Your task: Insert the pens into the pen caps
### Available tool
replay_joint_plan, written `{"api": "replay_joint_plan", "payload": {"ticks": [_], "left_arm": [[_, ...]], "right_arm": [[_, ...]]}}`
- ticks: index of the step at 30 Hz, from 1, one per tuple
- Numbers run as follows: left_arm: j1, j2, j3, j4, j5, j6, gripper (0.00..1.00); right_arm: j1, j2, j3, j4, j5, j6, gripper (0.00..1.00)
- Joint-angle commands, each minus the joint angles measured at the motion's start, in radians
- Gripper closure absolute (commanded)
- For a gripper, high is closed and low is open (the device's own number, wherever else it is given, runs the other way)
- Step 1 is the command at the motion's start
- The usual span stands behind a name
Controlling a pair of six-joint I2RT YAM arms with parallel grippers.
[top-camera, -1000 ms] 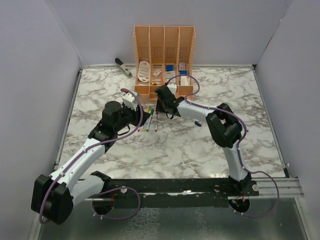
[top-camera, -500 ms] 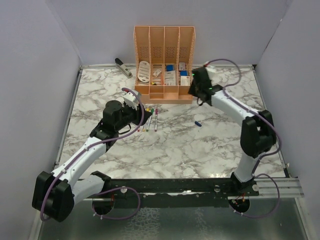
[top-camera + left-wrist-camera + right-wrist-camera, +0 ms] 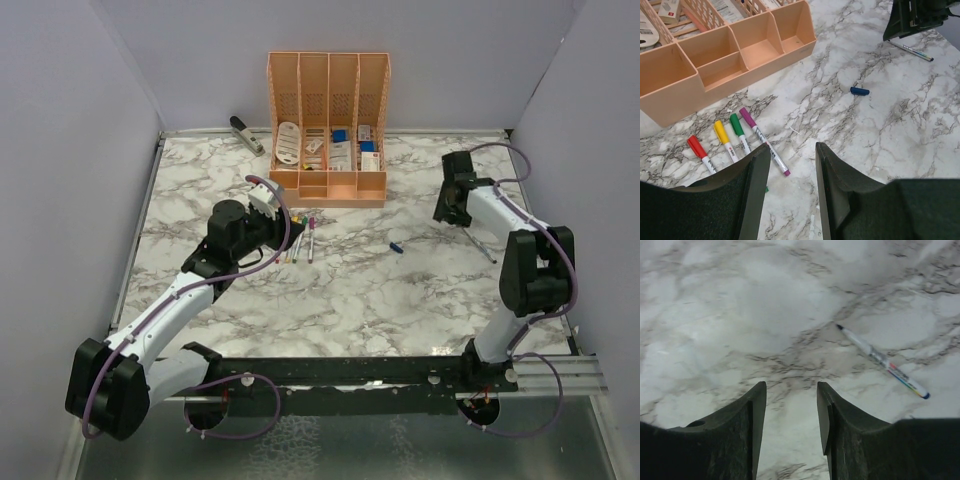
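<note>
The whitish pen is below my right gripper and to its right in the top view, so I need to move it that way and down onto the pen body's middle (image 3: 479,245) (image 3: 880,358).
Four pens lie side by side in front of the organiser, wearing red (image 3: 696,146), yellow (image 3: 720,131), green (image 3: 736,124) and purple (image 3: 746,116) caps; they also show in the top view (image 3: 300,238). A loose blue cap (image 3: 859,91) lies alone mid-table (image 3: 397,247). One uncapped whitish pen (image 3: 882,361) lies at the right (image 3: 481,246). My left gripper (image 3: 792,150) is open and empty, just short of the capped pens (image 3: 272,218). My right gripper (image 3: 790,387) is open and empty, low over the marble beside the uncapped pen (image 3: 448,210).
The orange organiser (image 3: 328,188) stands at the back centre with boxes and cards in its slots; its front trays (image 3: 715,60) are close to the capped pens. A grey stapler (image 3: 245,133) lies at the back left. Walls enclose the table on the left, back and right.
My right arm has swung from the organiser's front across to the right side of the table, ending over the uncapped pen. My left arm has barely moved.
</note>
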Motion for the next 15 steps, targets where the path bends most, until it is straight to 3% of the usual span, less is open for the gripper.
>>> {"api": "replay_joint_plan", "payload": {"ticks": [1,15], "left_arm": [[0.001,0.005,0.021,-0.002,0.006,0.022,0.56],[0.001,0.058,0.042,0.015,0.014,0.026,0.57]], "right_arm": [[-0.107,-0.038,-0.044,-0.029,0.01,-0.105,0.55],[-0.25,-0.071,-0.184,0.077,-0.042,-0.264,0.55]]}}
